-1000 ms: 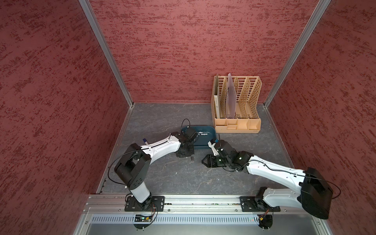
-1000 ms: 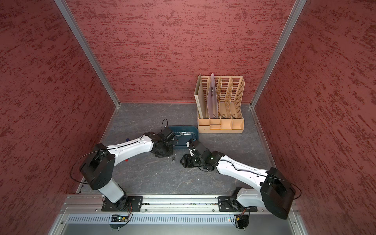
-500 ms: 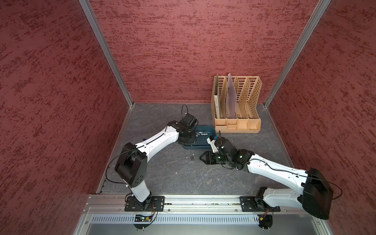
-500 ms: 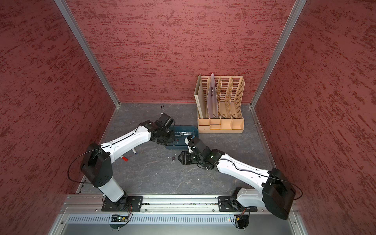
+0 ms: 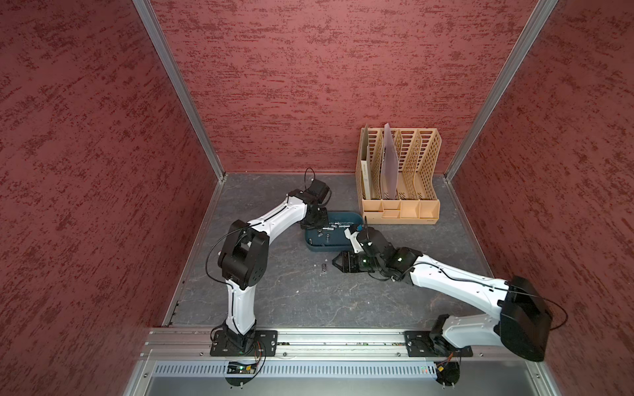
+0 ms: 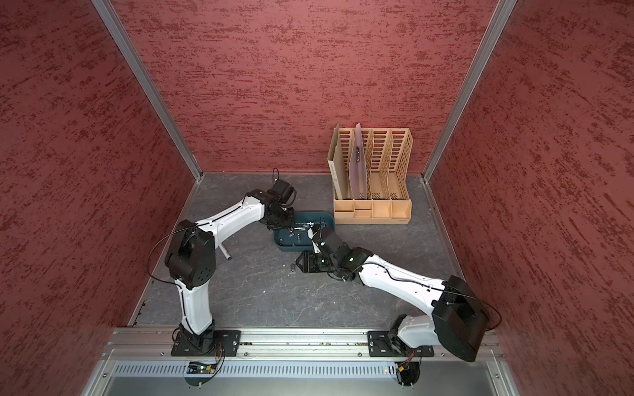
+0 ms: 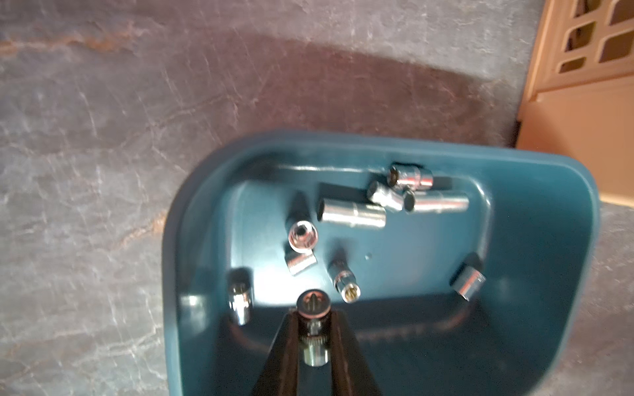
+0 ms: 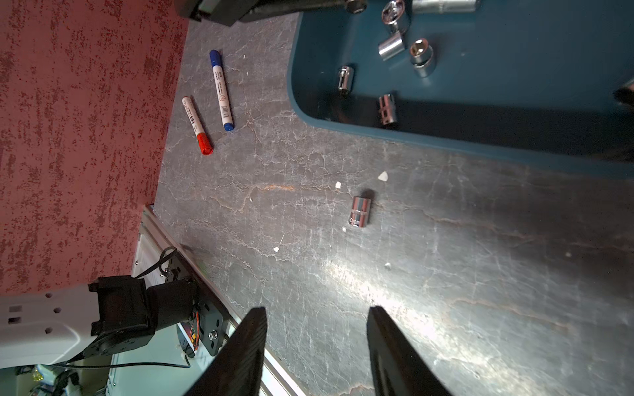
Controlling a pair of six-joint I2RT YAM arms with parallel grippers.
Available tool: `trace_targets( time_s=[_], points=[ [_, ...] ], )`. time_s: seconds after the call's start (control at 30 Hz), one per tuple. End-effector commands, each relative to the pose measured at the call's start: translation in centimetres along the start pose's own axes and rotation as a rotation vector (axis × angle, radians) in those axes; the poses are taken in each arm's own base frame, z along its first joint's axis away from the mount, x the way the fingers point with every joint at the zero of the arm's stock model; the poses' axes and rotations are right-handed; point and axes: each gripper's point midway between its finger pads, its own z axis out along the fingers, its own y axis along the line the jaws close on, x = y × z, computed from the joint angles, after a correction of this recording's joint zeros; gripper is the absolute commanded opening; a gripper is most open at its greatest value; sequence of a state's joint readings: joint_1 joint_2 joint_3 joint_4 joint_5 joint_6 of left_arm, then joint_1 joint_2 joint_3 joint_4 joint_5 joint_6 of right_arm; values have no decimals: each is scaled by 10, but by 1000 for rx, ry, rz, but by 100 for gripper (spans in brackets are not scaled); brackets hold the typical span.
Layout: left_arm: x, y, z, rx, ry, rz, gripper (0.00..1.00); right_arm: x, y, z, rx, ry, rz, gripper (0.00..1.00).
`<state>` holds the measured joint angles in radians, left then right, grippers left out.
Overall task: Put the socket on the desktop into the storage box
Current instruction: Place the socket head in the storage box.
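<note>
My left gripper moves down next toward the bottom of the box at its far corner away from the file rack. It releases the small chrome socket there, since that spot is bare.
The storage box [image 5: 319, 247] [image 6: 329, 219] lies on the desktop [image 5: 291, 298], with several chrome sockets [image 7: 353, 214] inside. My left gripper [image 7: 314, 317] [image 5: 314, 223] hangs over the box's left end, shut on a small chrome socket [image 7: 314, 303] that pokes out past the fingertips. One socket [image 5: 323, 268] [image 6: 292, 268] [image 8: 360, 211] lies on its side on the desktop just in front of the box. My right gripper [image 8: 317, 315] [image 5: 338, 264] is low over the desktop to the right of that socket, pointing at it, open and holding nothing.
A tall tan file rack [image 5: 399, 178] stands behind and to the right of the box [image 8: 446, 137]. A blue marker [image 8: 221, 91] and a red marker [image 8: 196, 125] lie near the left wall. Small white crumbs dot the desktop. A metal rail [image 5: 308, 339] runs along the front edge.
My left arm has swung back from the desktop in front of the box to over the box's left end, still shut. My right gripper has shifted slightly left, staying open.
</note>
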<state>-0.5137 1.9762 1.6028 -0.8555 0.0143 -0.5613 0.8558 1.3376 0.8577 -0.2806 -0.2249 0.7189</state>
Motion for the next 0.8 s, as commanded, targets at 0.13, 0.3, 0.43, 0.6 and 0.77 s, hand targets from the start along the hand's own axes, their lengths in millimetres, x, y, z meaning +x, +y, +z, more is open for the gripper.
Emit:
trace_targets(
  time_s=[0.13,0.3,0.43,0.6,0.77],
  points=[
    [-18,11,18,-78,-11,44,3,-11,4,-5,0,-39,3,52],
    [-21,17,28,-115,-16,49,3,-9,2,-6,7,-31,6,52],
    [-21,21,33,-144,-15,57,3,-7,0,-4,10,-26,13,52],
    [-21,24,31,-159,-26,61,13,-6,-2,-4,15,-23,18,52],
    [-21,21,20,-153,-50,70,40,-4,-4,-3,17,-20,24,53]
  ],
)
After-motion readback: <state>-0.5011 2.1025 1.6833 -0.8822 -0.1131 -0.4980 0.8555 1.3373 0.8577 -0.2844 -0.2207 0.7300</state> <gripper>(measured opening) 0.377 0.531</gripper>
